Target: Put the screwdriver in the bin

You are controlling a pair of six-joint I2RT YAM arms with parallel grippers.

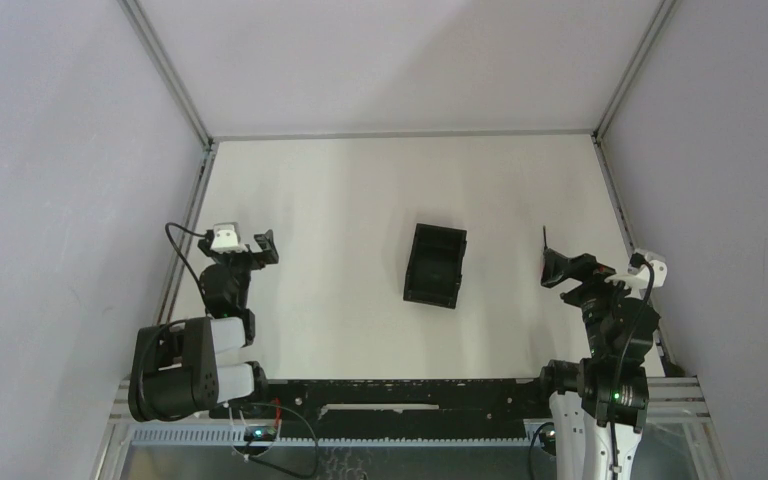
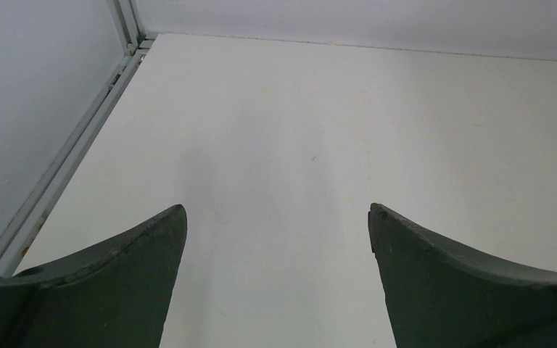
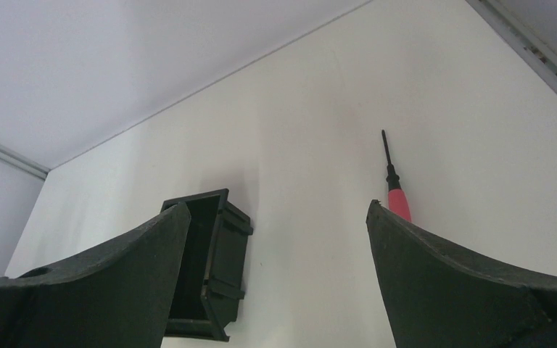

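Note:
The right gripper swings outward next, turns and comes down onto the dark collar by the pink handle (image 1: 545, 247) (image 3: 392, 176), since the screwdriver lies below and outward.
The screwdriver (image 3: 395, 194) lies on the white table, pink handle toward me and thin dark shaft pointing away. Its handle end is hidden behind my right finger (image 3: 464, 283). In the top view only its shaft (image 1: 545, 237) shows, beyond my right gripper (image 1: 556, 270). The black open-topped bin (image 1: 435, 264) stands at the table's middle, left of that gripper. It also shows in the right wrist view (image 3: 221, 254), partly behind my left finger. My right gripper (image 3: 277, 210) is open and empty. My left gripper (image 1: 266, 248) is open and empty at the far left, over bare table (image 2: 277, 210).
Metal frame rails (image 1: 185, 235) run along the table's left, right and back edges, below grey walls. Both arm bases sit on the black rail (image 1: 410, 395) at the near edge.

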